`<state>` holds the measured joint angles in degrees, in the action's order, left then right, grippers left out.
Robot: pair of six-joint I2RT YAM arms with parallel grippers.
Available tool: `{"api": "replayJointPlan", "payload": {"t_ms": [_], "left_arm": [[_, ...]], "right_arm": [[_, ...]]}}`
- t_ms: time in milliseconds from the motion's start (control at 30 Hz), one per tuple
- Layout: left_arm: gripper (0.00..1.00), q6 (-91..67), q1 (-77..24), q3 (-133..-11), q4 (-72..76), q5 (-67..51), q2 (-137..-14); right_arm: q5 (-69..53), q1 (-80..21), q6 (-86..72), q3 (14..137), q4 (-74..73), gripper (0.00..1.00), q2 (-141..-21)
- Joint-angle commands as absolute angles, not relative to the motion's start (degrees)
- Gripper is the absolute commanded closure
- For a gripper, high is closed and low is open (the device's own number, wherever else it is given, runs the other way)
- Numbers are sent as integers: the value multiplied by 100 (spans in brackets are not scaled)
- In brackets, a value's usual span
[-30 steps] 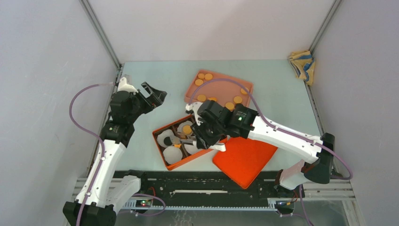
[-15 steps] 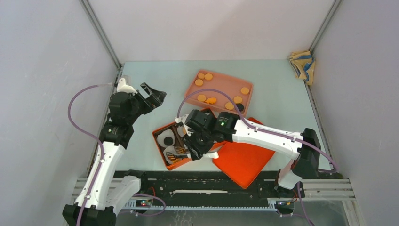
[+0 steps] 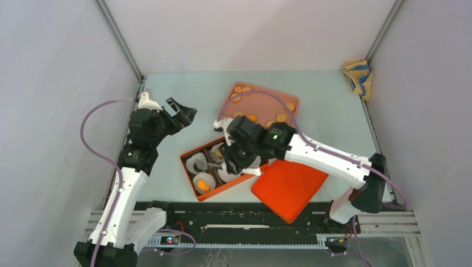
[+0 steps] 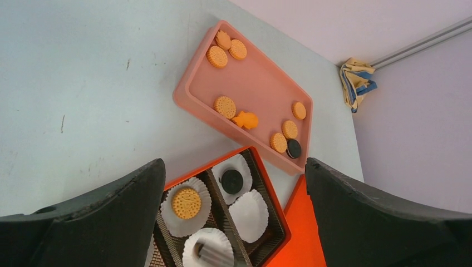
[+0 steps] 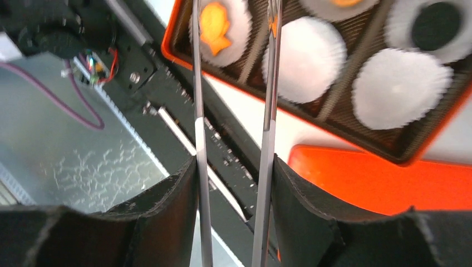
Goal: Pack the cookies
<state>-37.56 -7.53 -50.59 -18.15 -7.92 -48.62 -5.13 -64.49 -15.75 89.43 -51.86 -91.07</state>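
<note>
I should next move my right gripper with the tongs [image 5: 270,111] outward from the box to the cookies along the near side of the pink tray and open the tongs there for another cookie, because white cups stand empty.
The cookies are small orange discs and one black disc in the pink tray [image 3: 261,103], also in the left wrist view [image 4: 253,92]. The orange box [image 3: 189,167] holds white paper cups: one with a round orange cookie [image 4: 185,202], two with a black cookie [image 4: 231,181] each, one with an orange fish-shaped cookie [image 3: 203,184] [image 5: 214,25]. My right gripper [image 3: 234,158] [image 5: 234,167] is part open, holding metal tongs [image 5: 270,111] over the box; the blades stand apart beside the fish cookie. My left gripper [image 3: 181,114] [image 4: 234,167] is open and empty, high at the left.
An orange lid [image 3: 286,186] lies right of the box at the table's near edge. A yellow and blue cloth [image 3: 357,75] sits in the back right corner. The black rail [image 5: 183,128] runs just below the box.
The right gripper swung the tongs to the box's near-left cup, and a fish cookie now lies there. The gripper has drawn back. The left arm has not moved.
</note>
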Motion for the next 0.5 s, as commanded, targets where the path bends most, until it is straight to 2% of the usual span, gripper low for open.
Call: {"api": "replayJointPlan", "payload": {"t_ms": [0, 233, 467], "left_arm": [[0, -3739, -704, -5494, -1627, -952, -4839], [0, -3769, -707, -5440, -1431, -1058, -5001], [0, -3743, -704, -5391, -1392, -1035, -5070]], "right_arm": [[-132, -5662, -1416, 9263, -5035, 46, -8552], [331, -4508, -1294, 9053, -4649, 47, -8686], [321, -3983, -1139, 9317, -4321, 47, -9702]]}}
